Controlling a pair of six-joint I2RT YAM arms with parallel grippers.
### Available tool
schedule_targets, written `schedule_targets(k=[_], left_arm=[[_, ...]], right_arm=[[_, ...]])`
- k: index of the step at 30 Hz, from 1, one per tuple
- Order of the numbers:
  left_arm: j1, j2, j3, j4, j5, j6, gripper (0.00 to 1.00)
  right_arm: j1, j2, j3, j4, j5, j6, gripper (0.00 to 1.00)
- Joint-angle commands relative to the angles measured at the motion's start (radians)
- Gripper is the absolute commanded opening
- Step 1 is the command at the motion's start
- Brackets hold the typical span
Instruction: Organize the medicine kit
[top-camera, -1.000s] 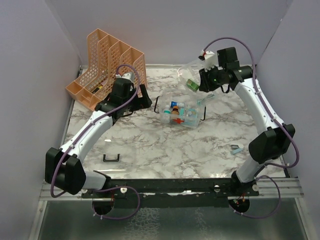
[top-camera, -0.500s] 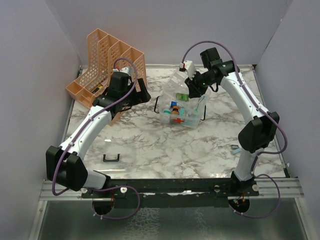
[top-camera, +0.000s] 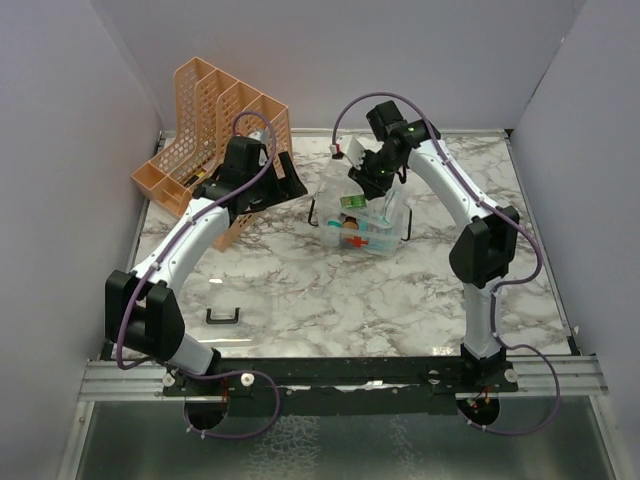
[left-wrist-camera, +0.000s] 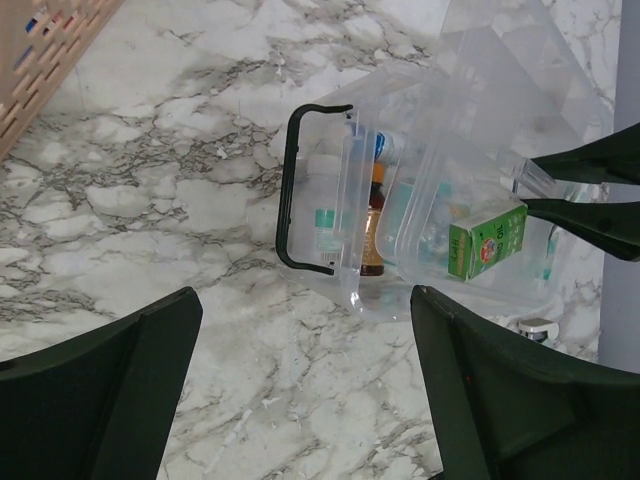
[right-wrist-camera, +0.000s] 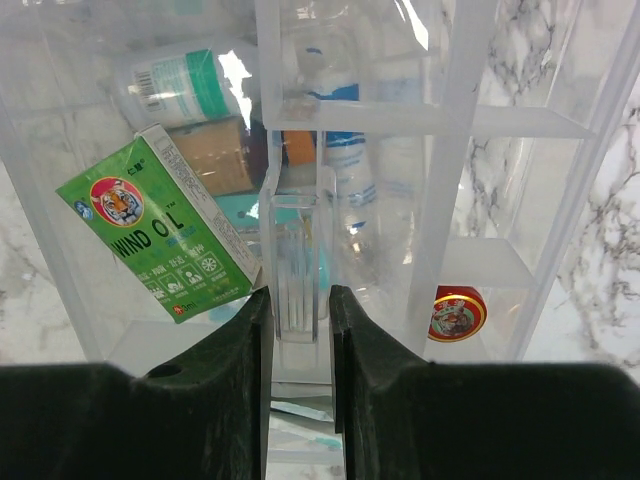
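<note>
I should next lower the clear divided tray (left-wrist-camera: 470, 200) in my right gripper into the kit's open top (left-wrist-camera: 428, 218) and release the tray's upright tab, because the tray still hangs tilted above the bottles.
The medicine kit (top-camera: 372, 232) is a clear box with a black handle (left-wrist-camera: 298, 190), standing mid-table with bottles inside. My right gripper (top-camera: 358, 178) is shut on the upright tab of a clear divided tray (right-wrist-camera: 420, 150) and holds it tilted over the kit's open top. In that tray lie a green box (right-wrist-camera: 160, 235) and a small red tin (right-wrist-camera: 458, 313). My left gripper (left-wrist-camera: 305, 298) hangs open just left of the kit, nothing between its fingers. The tray (left-wrist-camera: 470, 200) and green box (left-wrist-camera: 488, 240) also show in the left wrist view.
An orange mesh file rack (top-camera: 215, 125) stands at the back left, close behind my left arm. A clear lid with a black handle (top-camera: 222, 317) lies on the marble table near the front left. Purple walls close in on both sides.
My right gripper has carried the clear tray left and down, from the back right to over the kit. My left gripper has shifted slightly back and its jaws have narrowed a little.
</note>
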Motion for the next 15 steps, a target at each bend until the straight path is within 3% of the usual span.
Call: schedule_targets(k=[1, 15], left_arm=[[0.009, 0.038, 0.034, 0.001, 0.101, -0.032, 0.88], [0.016, 0.152, 0.061, 0.014, 0.195, -0.034, 0.8]], right_arm=[[0.032, 0.039, 0.077, -0.01, 0.093, -0.075, 0.01], [0.034, 0.018, -0.01, -0.038, 0.083, -0.145, 0.01]])
